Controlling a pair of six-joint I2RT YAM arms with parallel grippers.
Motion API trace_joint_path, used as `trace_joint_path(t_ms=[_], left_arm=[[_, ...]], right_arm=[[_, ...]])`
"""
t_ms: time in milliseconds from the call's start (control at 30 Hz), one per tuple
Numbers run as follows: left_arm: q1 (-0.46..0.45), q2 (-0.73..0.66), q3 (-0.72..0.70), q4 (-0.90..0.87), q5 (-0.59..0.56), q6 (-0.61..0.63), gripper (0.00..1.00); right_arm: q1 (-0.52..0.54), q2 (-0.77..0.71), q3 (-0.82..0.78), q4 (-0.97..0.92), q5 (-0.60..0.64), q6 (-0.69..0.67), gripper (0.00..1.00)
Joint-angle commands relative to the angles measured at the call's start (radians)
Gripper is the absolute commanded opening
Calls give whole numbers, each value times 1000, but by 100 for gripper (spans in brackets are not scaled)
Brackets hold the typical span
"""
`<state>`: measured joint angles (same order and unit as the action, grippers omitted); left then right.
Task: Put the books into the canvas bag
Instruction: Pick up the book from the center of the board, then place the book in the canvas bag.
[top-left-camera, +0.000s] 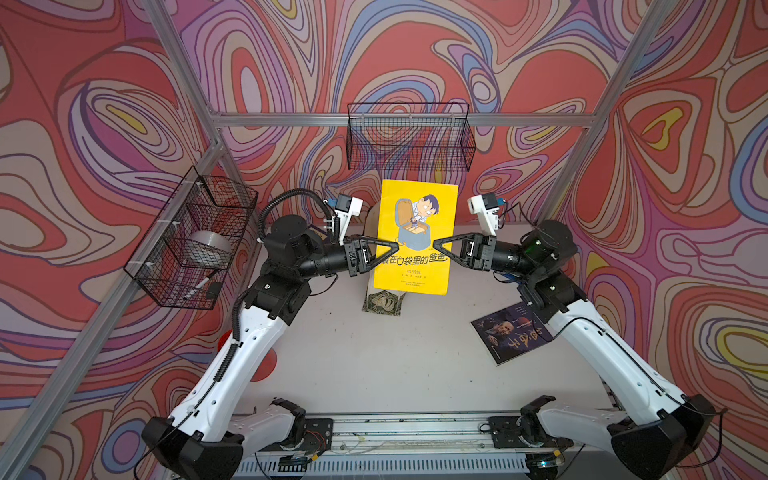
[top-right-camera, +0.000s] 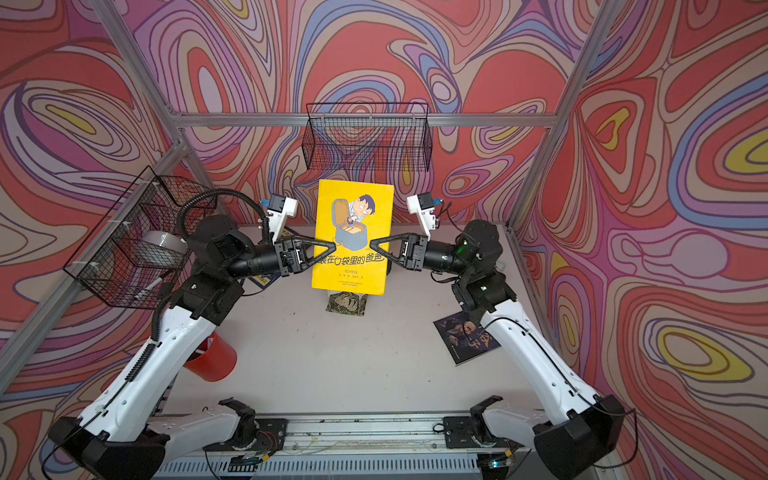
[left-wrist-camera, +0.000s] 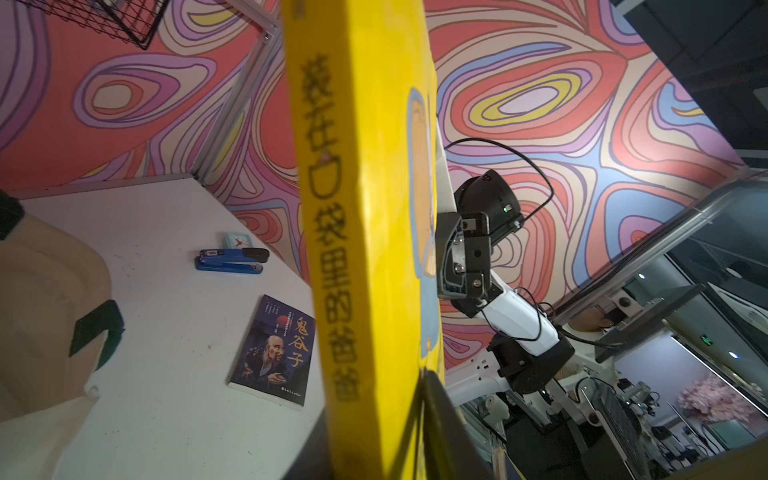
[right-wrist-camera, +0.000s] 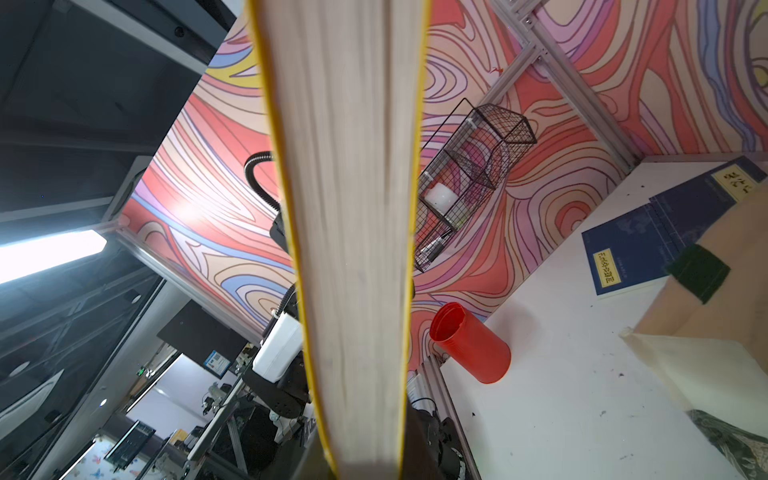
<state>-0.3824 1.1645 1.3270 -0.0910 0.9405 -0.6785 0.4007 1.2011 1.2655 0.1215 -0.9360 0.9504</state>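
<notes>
The right gripper tips downward next, lowers the yellow book (top-left-camera: 415, 224) spine first into the canvas bag and releases it, as the book is still high over the bag.
A yellow book (top-left-camera: 415, 224) (top-right-camera: 353, 224) with a cartoon figure stands upright in the air over the canvas bag (top-left-camera: 371, 220), whose leafy base (top-right-camera: 347, 305) shows under it. My left gripper (top-left-camera: 392, 247) (left-wrist-camera: 374, 409) has the book's spine between its fingers; I cannot make out whether they still press. My right gripper (top-left-camera: 434, 242) (right-wrist-camera: 361, 436) is shut on the page edge of the yellow book (right-wrist-camera: 353, 208). A dark book with a man's face (top-left-camera: 513, 336) (left-wrist-camera: 274, 353) lies flat at the right. Two navy books (right-wrist-camera: 636, 245) lie beside the bag (right-wrist-camera: 706, 332).
One black wire basket (top-left-camera: 409, 137) hangs on the back wall. Another (top-left-camera: 195, 237), holding a tape roll, hangs on the left wall. A red cup (top-right-camera: 212, 357) stands at the left table edge. A blue stapler (left-wrist-camera: 230, 259) sits near the back right corner.
</notes>
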Motion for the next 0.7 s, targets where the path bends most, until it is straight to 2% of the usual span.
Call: trace_joint_path(t_ms=[0,67,100,167,300,400,567,667], left_arm=[[3,-20,51,-237,-194,195,65],[3,-14,88,-383,-415,269,76],[4,-6,107,-451,-533,295,78],[4,19,138,-533,-698,344,79],[4,102,198,-608,-888,394,80],[4,162,233,-628,-937,411,79],[3,212,185,-540,-889,409,77],[4,241,168,-518,-878,413,76]], right_arm=[[-10,24,131,-283,219,-176,0],[-10,92,245,-425,287,-245,0],[-10,130,304,-491,330,-269,0],[-8,197,393,-580,411,-284,0],[-5,385,607,-828,570,-287,0],[6,498,717,-930,629,-280,0],[7,563,693,-854,698,-257,0],[11,628,706,-817,692,-245,0]])
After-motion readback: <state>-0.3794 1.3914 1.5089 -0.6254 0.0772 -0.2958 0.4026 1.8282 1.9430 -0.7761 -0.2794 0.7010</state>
